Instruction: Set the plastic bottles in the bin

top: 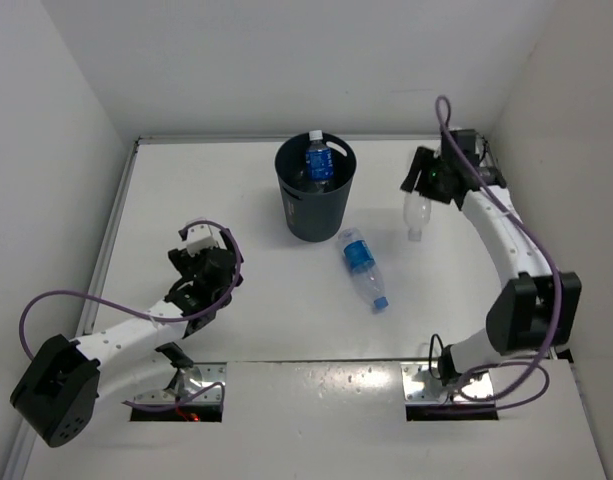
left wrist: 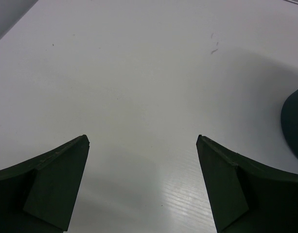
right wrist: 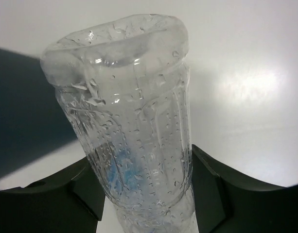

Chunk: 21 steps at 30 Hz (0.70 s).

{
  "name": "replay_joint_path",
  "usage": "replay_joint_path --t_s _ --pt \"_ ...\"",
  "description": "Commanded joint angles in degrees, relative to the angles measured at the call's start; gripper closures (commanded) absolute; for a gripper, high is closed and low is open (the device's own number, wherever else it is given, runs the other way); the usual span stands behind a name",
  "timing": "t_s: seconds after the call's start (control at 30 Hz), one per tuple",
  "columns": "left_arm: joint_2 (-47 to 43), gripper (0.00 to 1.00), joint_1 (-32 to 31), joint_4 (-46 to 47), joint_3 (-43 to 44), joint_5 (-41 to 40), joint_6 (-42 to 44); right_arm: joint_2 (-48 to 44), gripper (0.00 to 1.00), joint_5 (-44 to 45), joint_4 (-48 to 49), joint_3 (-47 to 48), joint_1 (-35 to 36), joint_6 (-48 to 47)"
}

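The clear bottle [top: 415, 215] hangs beside the tall bin, so it goes up in my right gripper next. Then it swings over the bin's opening, comes down and is let go.
The dark round bin [top: 316, 205] stands at the table's far middle, with a blue-labelled plastic bottle [top: 318, 160] upright inside it. A second blue-labelled bottle [top: 363, 267] lies on the table just right of the bin's base. At the far right, my right gripper [top: 423, 186] holds a clear unlabelled bottle [top: 415, 215]. In the right wrist view both fingers press that wet bottle [right wrist: 129, 97] between them, the gripper [right wrist: 141, 155] shut on its body. My left gripper [top: 198, 252] is at the left, open over bare table [left wrist: 142, 137], with the bin's edge [left wrist: 295, 121] to its right.
White walls enclose the table at the back and on both sides. Two metal mounting plates [top: 196, 385] sit at the near edge under the arm bases. Purple cables loop off both arms.
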Motion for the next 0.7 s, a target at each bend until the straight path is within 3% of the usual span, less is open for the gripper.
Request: replay_joint_path --t_s 0.0,0.13,0.23,0.3,0.5,0.67 --pt "-1.3 0.01 -0.6 2.1 -0.6 -0.1 0.4 -6.1 0.54 -1.3 3.8 7.2 -0.3 2.4" --pt "-1.3 0.01 -0.6 2.1 -0.6 -0.1 0.4 -8.0 0.57 -5.6 12.9 10.8 1.6 3.0" --pt "-1.3 0.01 -1.2 2.1 -0.6 -0.1 0.4 -8.0 0.58 -7.0 24.5 10.2 7.1 3.5" --pt "-1.3 0.01 -1.2 2.1 -0.6 -0.1 0.4 -6.5 0.58 -3.4 30.6 10.2 13.2 2.1" --pt "-1.8 0.01 -1.7 2.6 -1.1 -0.1 0.9 2.7 0.61 3.0 35.2 15.7 25.1 -5.4" --pt "-1.8 0.01 -1.7 2.6 -1.1 0.4 1.4 7.4 0.61 10.5 38.9 16.5 29.3 -10.2"
